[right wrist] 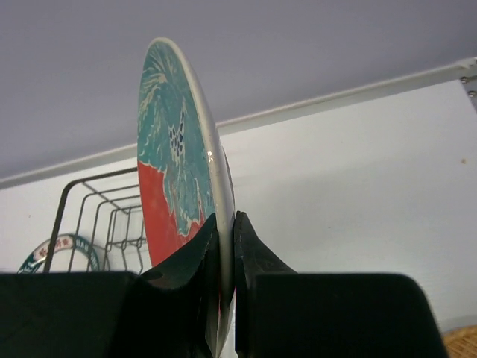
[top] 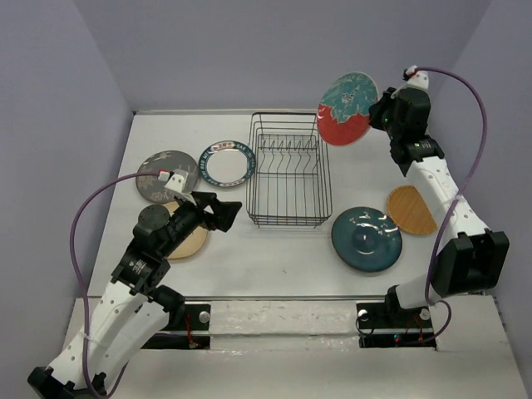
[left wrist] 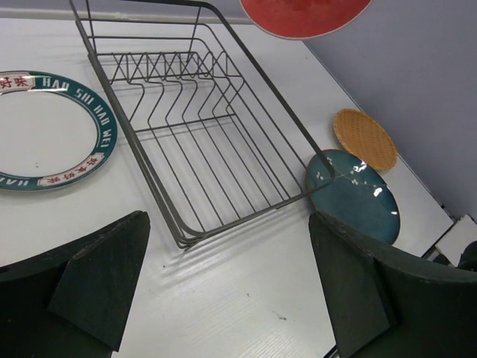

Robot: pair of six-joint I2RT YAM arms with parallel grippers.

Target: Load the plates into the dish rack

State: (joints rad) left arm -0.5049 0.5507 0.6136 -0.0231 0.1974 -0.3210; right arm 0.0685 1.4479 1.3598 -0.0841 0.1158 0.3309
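Observation:
Next, my right gripper moves to the left in the top view, turns the plate and lowers it over the rack's far end. The rack's wires (left wrist: 171,67) there stand empty.
The black wire dish rack (top: 290,170) stands mid-table with nothing in it; the left wrist view shows its tines (left wrist: 171,67). My right gripper (top: 381,112) is shut on the rim of the teal-and-red plate (top: 347,109), holding it upright in the air above the rack's far right corner (right wrist: 173,160). My left gripper (top: 226,211) hangs open near the rack's front left corner, nothing between its fingers (left wrist: 100,276). On the table lie a grey patterned plate (top: 162,170), a white plate with a teal rim (top: 226,163), a pale tan plate (top: 189,241), a dark teal plate (top: 366,238) and an orange-brown plate (top: 411,209).
The left arm's body covers part of the tan plate. The right arm's forearm (top: 445,187) passes over the orange-brown plate's far edge. Grey walls (top: 249,50) close in the table at back and sides.

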